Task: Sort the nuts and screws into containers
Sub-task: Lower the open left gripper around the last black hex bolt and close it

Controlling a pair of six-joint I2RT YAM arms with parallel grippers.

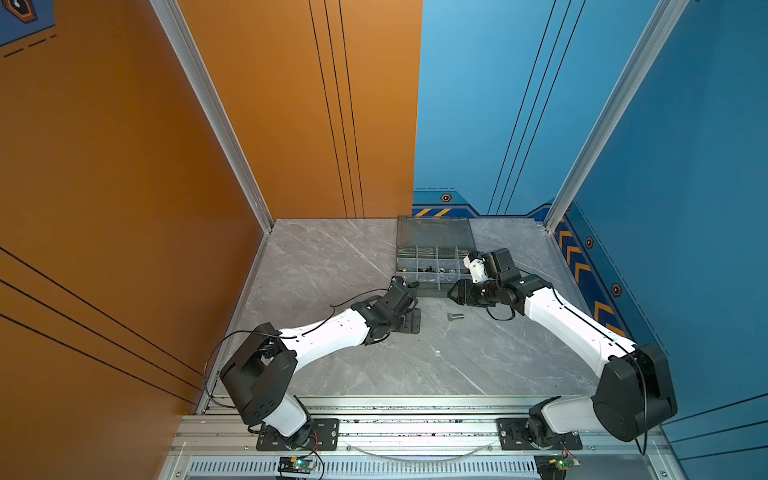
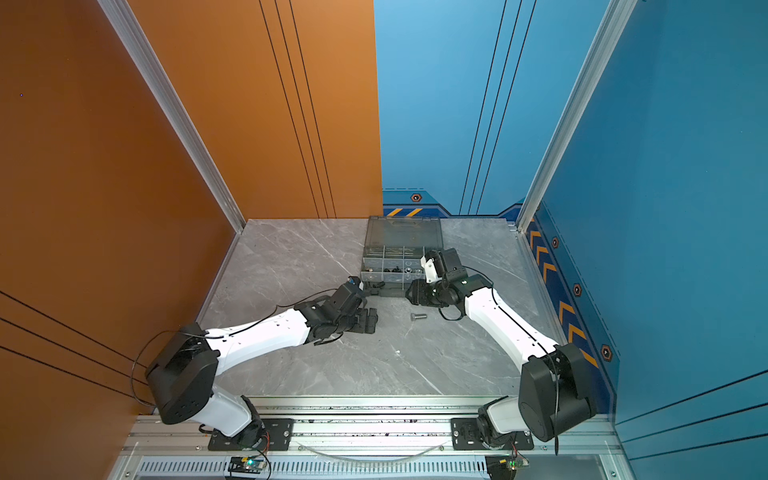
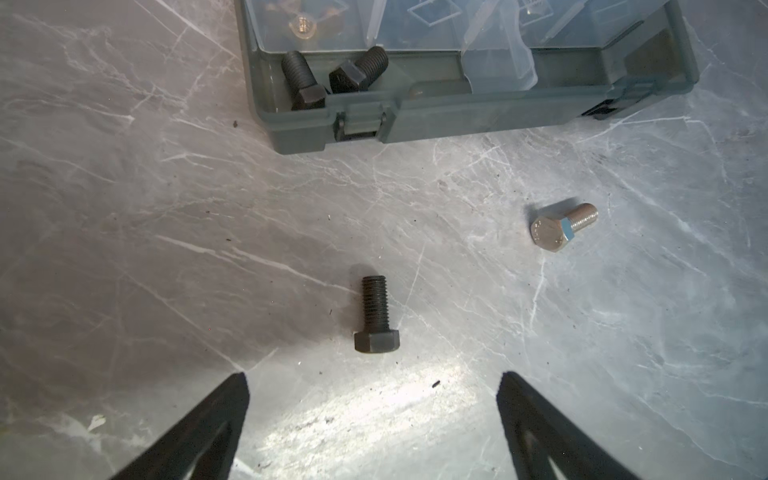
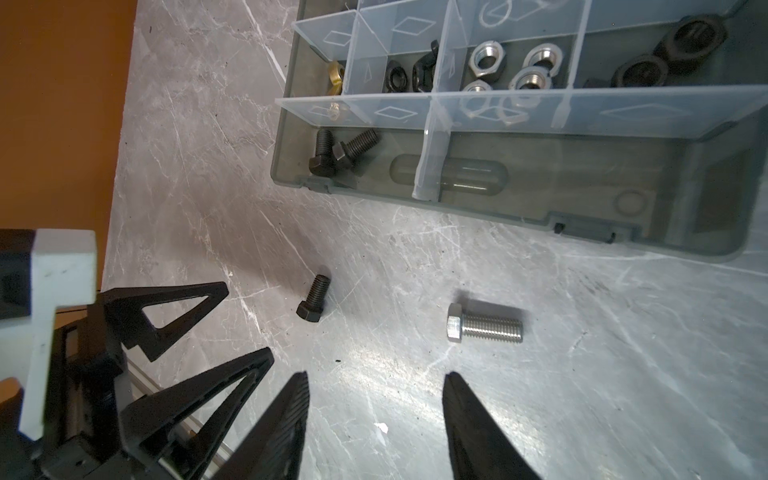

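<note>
The robot should next lower its open left gripper onto the black screw's head (image 3: 377, 341) and close there, because that is nearest the gripper's fingers and the screw's stem points toward the case.
A black screw (image 3: 376, 316) lies on the table just ahead of my open left gripper (image 3: 372, 376), untouched by its fingers. A silver screw (image 3: 561, 226) lies loose to its right, seen too in both top views (image 1: 456, 316) (image 2: 418, 316). My right gripper (image 4: 376, 375) hovers open and empty over the table, short of the silver screw (image 4: 484, 328) and the black one (image 4: 313, 299). In the grey case's containers (image 4: 623, 208) two black screws (image 4: 332, 151) share the near left one. Behind sit silver nuts (image 4: 511, 70), black nuts (image 4: 665, 54), black wing nuts (image 4: 411, 75) and a brass one (image 4: 334, 77).
The case (image 1: 432, 266) stands at the back of the marble table with its lid (image 1: 434, 232) laid open behind. Both grippers (image 1: 411, 320) (image 1: 451, 293) are close together just in front of it. The left gripper's fingers (image 4: 187, 307) show beside my right one. Walls enclose the table.
</note>
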